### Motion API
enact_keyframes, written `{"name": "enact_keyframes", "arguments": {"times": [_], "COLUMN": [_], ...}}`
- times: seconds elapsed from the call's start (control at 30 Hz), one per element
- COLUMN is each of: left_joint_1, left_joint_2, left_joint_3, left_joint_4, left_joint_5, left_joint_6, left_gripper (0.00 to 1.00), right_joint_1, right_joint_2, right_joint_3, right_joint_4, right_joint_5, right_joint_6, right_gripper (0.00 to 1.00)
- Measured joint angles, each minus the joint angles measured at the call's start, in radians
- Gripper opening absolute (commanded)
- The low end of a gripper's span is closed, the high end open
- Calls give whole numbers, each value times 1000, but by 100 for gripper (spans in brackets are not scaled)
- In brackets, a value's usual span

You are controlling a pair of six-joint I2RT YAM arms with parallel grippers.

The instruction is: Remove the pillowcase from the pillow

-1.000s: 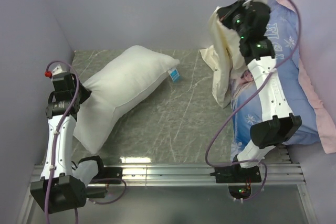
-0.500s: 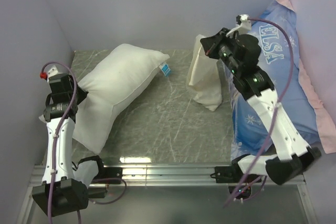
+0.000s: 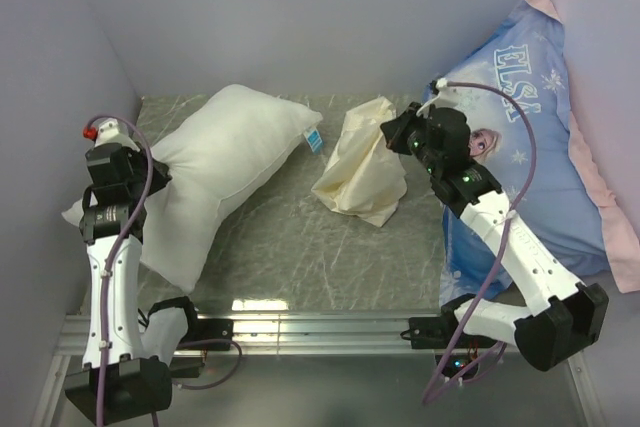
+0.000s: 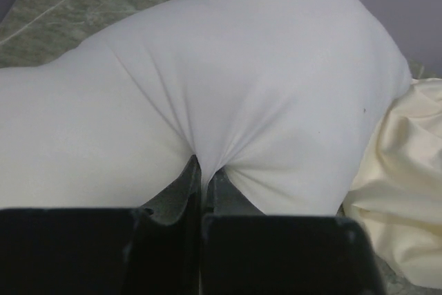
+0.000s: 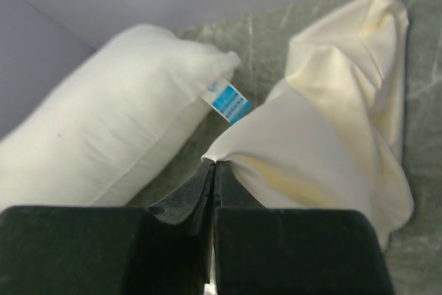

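Note:
The pillowcase is off, so my left gripper will swing toward it, drag the pillow along by its pinched middle and then open.
The white pillow lies bare on the table's left half, its small blue tag at its right end. My left gripper is shut on a pinch of the pillow's fabric in its left part. The cream pillowcase is off the pillow and rests crumpled on the table at centre right. My right gripper is shut on a fold of the pillowcase at its upper right edge. In the right wrist view the pillow and its tag lie just left of the pillowcase.
A large blue Elsa-printed pillow with a pink edge leans at the right wall, under my right arm. Lilac walls close the back and both sides. A metal rail runs along the near edge.
My right gripper has swung down and left from high over the Elsa pillow, carrying the pillowcase down onto the table. The left gripper stays on the pillow, which shifted slightly.

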Motion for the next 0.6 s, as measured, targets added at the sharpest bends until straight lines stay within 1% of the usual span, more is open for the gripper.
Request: {"name": "enact_keyframes", "arguments": {"times": [0.1,0.2,0.33,0.43,0.6], "left_joint_1": [-2,-10,-67,-181,-444], "left_joint_2": [-13,-21,-23,-26,-6], "left_joint_3": [-2,-9,-42,-77,-107], "left_joint_4": [28,56,92,122,144], "left_joint_5": [50,94,56,-34,-223], "left_joint_6": [8,-4,-68,-141,-256], "left_gripper": [1,1,1,0,1], "right_joint_1": [0,0,0,0,-2], "right_joint_2": [-2,-2,6,36,98], "right_joint_3": [-68,-94,-95,-95,-95], "right_joint_4": [-3,-3,11,27,25], "right_joint_5": [13,20,15,6,-3], "right_joint_6": [0,0,2,5,5], "right_gripper": [0,0,0,0,0]}}
